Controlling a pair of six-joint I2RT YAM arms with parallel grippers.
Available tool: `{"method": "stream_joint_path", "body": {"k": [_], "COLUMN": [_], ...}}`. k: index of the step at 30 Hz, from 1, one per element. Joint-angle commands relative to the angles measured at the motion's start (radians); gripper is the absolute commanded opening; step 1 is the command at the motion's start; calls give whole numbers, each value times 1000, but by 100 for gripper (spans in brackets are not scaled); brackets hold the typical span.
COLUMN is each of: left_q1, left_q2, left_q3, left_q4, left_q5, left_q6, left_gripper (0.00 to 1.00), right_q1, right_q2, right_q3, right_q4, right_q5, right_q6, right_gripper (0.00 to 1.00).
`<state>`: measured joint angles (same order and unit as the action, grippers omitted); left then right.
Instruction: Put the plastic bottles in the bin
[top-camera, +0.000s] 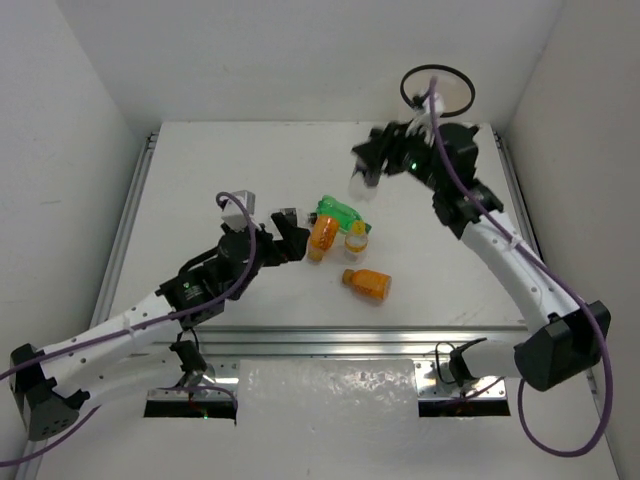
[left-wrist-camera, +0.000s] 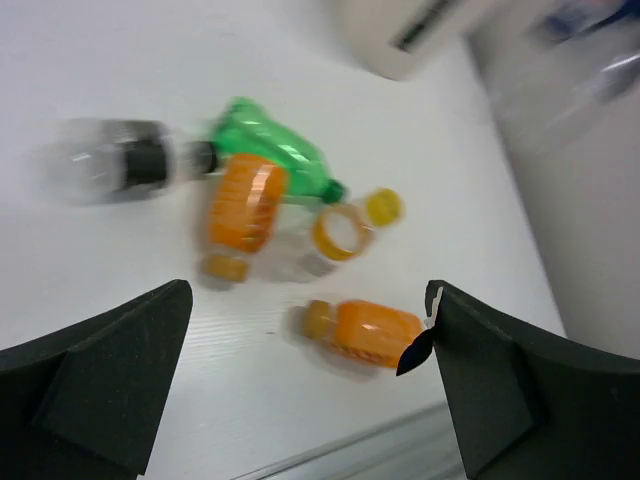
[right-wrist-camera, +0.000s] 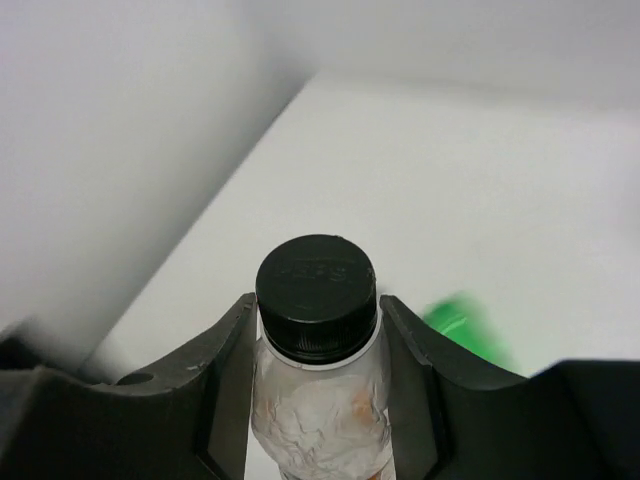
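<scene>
My left gripper brings its open fingers outward and down around the bottle's dark label next, since the clear dark-labelled bottle lies below and outward of the gripper.
My right gripper hangs above the table's far middle, shut on a crumpled clear bottle with a black cap, held at the neck between the fingers. The white bin with a black rim stands behind it at the far right. My left gripper is open and empty, next to the cluster of bottles lying on the table. These are a green one, an orange one, a clear one with a yellow cap, a second orange one and a clear dark-labelled one.
White walls close in the table on the left, back and right. A metal rail runs along the near edge. The bin's side shows blurred at the top of the left wrist view.
</scene>
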<state>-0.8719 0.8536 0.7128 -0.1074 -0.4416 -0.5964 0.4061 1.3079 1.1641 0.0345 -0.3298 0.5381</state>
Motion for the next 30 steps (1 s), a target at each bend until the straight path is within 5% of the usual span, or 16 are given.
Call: {"method": "stream_joint_path", "body": {"k": [1,6,8,10,12,14,15,17,21,27,30], "left_q1": [26,316,347,347,349,349,353,359,370,378,381], "left_q2": [54,267,371,413,446,467,476,510,623,890,1048], "left_q3": [91,135,236,303,321,320,323,347,442,707,894], "left_q4": [-360,-253,-293,-302,-308,-304,-305,-305,-377,-611,-753], "left_q5": [-354,-11,-17,-14,-46,-101,-108,-117,-146,-129,-103], "left_q6": [-230,-191,-183,-166,-164,-181,-189,-201,-233,-457,-569], "left_gripper": [100,100,100,100,100,100,100,100,100,100,100], "right_q1": [-82,-220,-266,-283,-303,-316,-317,-322,-314,-235,-199], "right_q2": [86,377,553,675,847,994,1010,1024,967,609,464], "right_q3": [207,529,694,816,978,1107,1109,1103,1131,803,665], "right_q4": [8,160,212,238,264,278,295,314,204,214,55], "right_q5": [477,661,669,670,631,597,594,630,623,666,606], "right_q6": [-171,-361,-432,-489,-520,-530,-530,-500,-443,-435,-380], "right_gripper": [0,1,1,10,32,32,41,97,99,99,99]}}
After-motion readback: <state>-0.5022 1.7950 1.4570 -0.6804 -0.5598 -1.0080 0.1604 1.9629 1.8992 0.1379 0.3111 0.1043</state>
